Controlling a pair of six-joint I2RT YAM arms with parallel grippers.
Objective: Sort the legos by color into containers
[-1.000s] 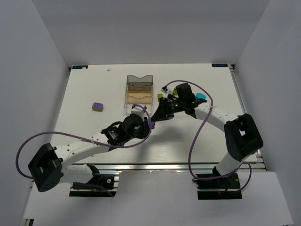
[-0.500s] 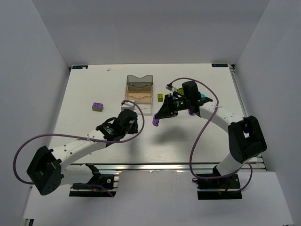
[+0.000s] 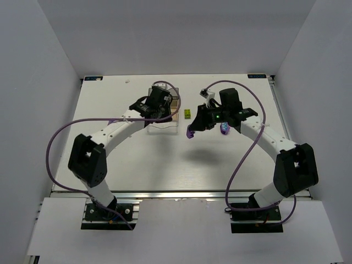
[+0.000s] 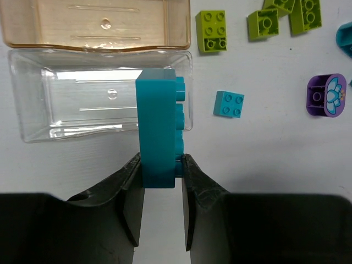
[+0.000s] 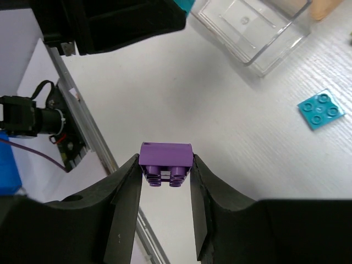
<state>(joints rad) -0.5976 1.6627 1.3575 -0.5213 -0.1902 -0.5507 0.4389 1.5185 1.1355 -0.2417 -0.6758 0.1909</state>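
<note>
My right gripper moves outward and to the left in the top view over the amber container [image 3: 174, 109] [image 5: 325, 7] next. It releases the purple lego there, since the container's bottom shows empty.
My left gripper [image 4: 162, 168] is shut on a teal lego [image 4: 159, 129] standing upright between its fingers, seen over the right end of the clear container [image 4: 82, 96]. The amber container [image 4: 99, 25] lies just beyond. From above, the left gripper [image 3: 158, 106] hovers over the row of containers. Lifted above the table to the right of the clear container [image 3: 165, 126], my right gripper [image 3: 191, 132] is shut on a purple lego [image 5: 165, 161]. Four lime legos [image 4: 211, 31], a small cyan lego [image 4: 229, 104] and a rounded purple lego [image 4: 326, 95] lie on the table.
Another cyan lego [image 4: 345, 39] shows at the right edge of the left wrist view. A flat cyan lego [image 5: 321, 109] lies right of the clear container [image 5: 250, 30]. The left gripper fills the top left of the right wrist view. White walls enclose the table [image 3: 110, 159].
My left arm has swung from the table's near middle up to the containers, carrying the teal lego. The right gripper has drifted slightly right with the purple lego.
</note>
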